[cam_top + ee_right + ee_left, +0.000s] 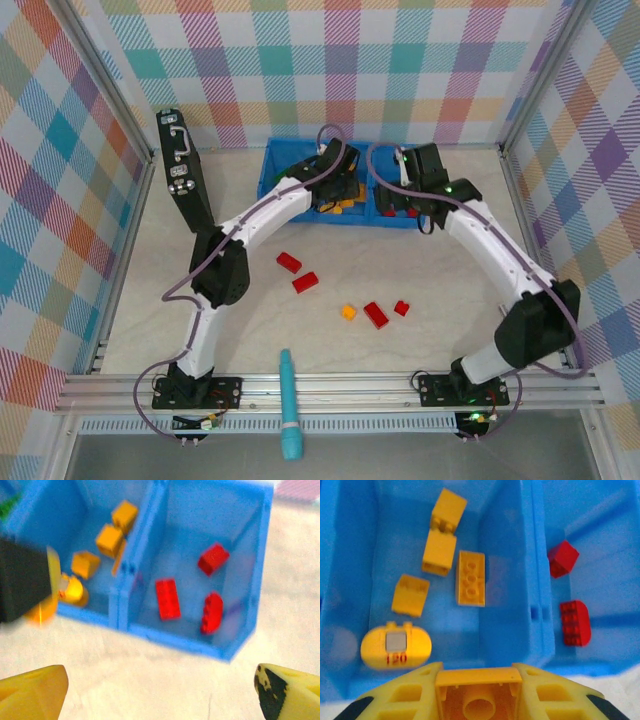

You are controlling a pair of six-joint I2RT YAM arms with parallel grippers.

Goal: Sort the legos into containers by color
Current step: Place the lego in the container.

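I should next move my left gripper a little outward over the bottom of the middle container and release the yellow lego, because other yellow legos are already in the middle container [344, 205].
The blue tray [268, 178] stands at the back of the table. My left gripper [336, 188] hangs over its middle container, shut on a yellow lego [480, 700] that sits hollow side toward the camera. Several yellow legos [470, 577] lie in that container [510, 555], one of them rounded [395, 647]. Three red legos [167, 597] lie in the right container [175, 639]. My right gripper [160, 685] is open and empty over bare table just in front of that container. On the table lie several loose red legos [288, 262] and an orange one [348, 312].
A black case [185, 170] stands upright at the back left, beside the tray. A teal tool [289, 405] lies across the near rail between the arm bases. The left arm's dark wrist [22, 580] sits close to my right gripper's left side.
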